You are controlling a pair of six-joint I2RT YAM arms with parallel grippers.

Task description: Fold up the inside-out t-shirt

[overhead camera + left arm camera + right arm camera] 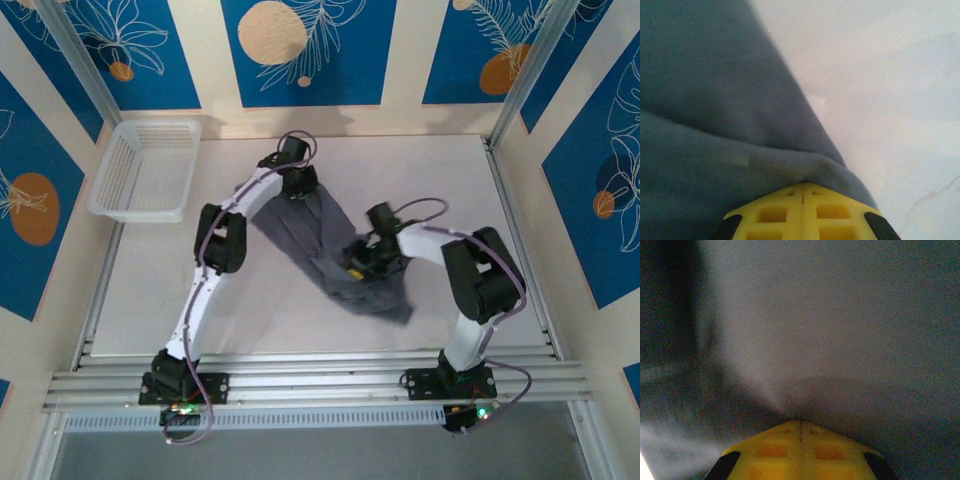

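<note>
Next, my right gripper drags the pinched cloth toward the basket's side and releases it, as the shirt's slanted near edge (305, 262) lies that way from the gripper.
The inside-out t-shirt (330, 235) is a plain slate-grey cloth, bunched and stretched slantwise across the middle of the white table (200, 290). My left gripper (298, 190) sits at its far upper end. In the left wrist view the yellow fingers (775, 215) are pressed together, so the left gripper (803, 185) is shut with a fold of the t-shirt (715, 100) pinched at its tip. My right gripper (358, 262) is on the shirt's middle, near the lower bunch. In the right wrist view the right gripper (800, 422) is shut too, with the grey t-shirt (840, 340) gathered at its tip.
A white mesh basket (160, 125) stands at the table's far left corner, apart from the shirt. Bare table (890, 75) lies to the right of the cloth in the left wrist view. Metal frame posts and blue patterned walls enclose the table.
</note>
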